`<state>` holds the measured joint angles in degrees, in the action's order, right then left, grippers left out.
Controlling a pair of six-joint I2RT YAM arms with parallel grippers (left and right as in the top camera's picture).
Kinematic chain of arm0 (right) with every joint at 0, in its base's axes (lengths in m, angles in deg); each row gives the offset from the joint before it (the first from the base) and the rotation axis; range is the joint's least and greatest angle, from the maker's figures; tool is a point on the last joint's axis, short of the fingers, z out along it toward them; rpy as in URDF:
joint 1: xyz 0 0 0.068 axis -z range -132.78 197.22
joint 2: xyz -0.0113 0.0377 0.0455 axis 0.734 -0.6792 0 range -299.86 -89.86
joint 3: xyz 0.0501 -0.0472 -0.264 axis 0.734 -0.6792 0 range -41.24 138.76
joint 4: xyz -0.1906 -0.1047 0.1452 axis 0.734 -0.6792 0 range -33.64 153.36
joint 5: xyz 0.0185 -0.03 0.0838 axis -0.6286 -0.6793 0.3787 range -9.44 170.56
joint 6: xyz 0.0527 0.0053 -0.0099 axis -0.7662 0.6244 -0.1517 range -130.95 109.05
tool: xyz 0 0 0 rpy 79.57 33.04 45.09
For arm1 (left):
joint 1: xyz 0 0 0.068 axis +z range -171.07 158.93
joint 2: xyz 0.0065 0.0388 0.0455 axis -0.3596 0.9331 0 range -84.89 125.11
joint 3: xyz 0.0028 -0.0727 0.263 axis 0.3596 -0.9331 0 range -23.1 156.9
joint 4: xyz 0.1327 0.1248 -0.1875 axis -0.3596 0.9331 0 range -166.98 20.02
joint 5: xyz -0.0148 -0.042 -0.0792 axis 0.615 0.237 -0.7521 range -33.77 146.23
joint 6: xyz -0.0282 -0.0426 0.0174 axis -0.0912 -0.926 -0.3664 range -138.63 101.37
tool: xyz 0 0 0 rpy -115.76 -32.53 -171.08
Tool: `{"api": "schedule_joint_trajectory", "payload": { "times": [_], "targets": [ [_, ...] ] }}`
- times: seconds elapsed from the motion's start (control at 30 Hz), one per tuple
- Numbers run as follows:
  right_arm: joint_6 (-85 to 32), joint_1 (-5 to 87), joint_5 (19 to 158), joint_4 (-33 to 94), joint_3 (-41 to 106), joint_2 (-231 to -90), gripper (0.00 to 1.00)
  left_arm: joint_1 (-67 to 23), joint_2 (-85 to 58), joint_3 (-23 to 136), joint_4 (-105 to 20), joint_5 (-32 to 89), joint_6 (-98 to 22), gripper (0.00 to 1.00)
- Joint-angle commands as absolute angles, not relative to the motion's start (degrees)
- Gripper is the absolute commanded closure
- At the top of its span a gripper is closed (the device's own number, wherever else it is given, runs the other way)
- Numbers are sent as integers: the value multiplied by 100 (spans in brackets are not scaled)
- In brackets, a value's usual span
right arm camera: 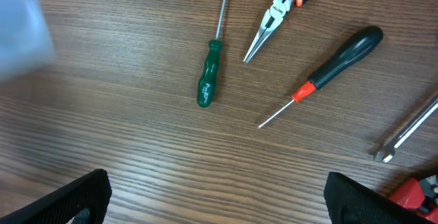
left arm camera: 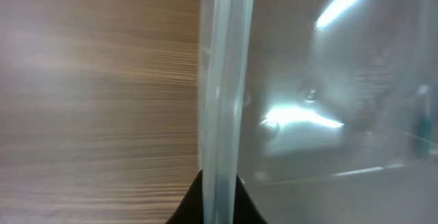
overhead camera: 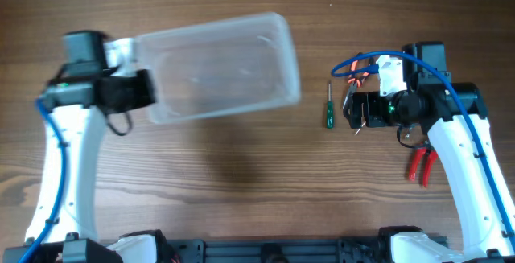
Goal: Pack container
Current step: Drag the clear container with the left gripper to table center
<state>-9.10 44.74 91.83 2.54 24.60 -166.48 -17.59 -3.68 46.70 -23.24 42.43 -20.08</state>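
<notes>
My left gripper lowers toward the green screwdriver next and releases the container [overhead camera: 217,66], since bare tabletop lies below this gripper, to its right in the overhead view.
The clear plastic container [overhead camera: 217,66] is at the upper left of the overhead view, tilted, with a shadow on the table under it. My left gripper [overhead camera: 145,86] is shut on its left wall. In the left wrist view the container's rim [left arm camera: 222,80] runs straight up between my black fingertips [left arm camera: 217,207]. The container looks empty. My right gripper [overhead camera: 358,112] is open and empty, and hovers over the hand tools at the right. Its wide-apart fingers [right arm camera: 219,196] show at the bottom corners of the right wrist view.
On the wooden table lie a green screwdriver [right arm camera: 207,80] [overhead camera: 328,106], orange-handled needle-nose pliers [right arm camera: 280,8], a black-handled screwdriver with a red collar [right arm camera: 335,63], a metal tool tip [right arm camera: 404,135] and red-handled pliers [overhead camera: 421,165].
</notes>
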Motion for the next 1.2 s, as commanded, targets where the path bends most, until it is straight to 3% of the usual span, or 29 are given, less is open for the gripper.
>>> {"api": "schedule_joint_trajectory", "payload": {
  "times": [0.0,0.23,0.7,1.17],
  "targets": [
    [-812,4446,9065,252,2604,-16657,0,-2467,-287,4788,-2342,4500,-1733,96],
    [-810,4446,9063,215,2604,-16657,0,-2913,305,4714,-2246,4522,-1763,96],
    [-812,4446,9065,160,2604,-16657,0,-2194,1247,4692,-2534,4583,-2084,96],
    [-814,4446,9065,163,2604,-16657,0,-2231,1265,4045,-2726,4516,-2511,96]
  ]
}}
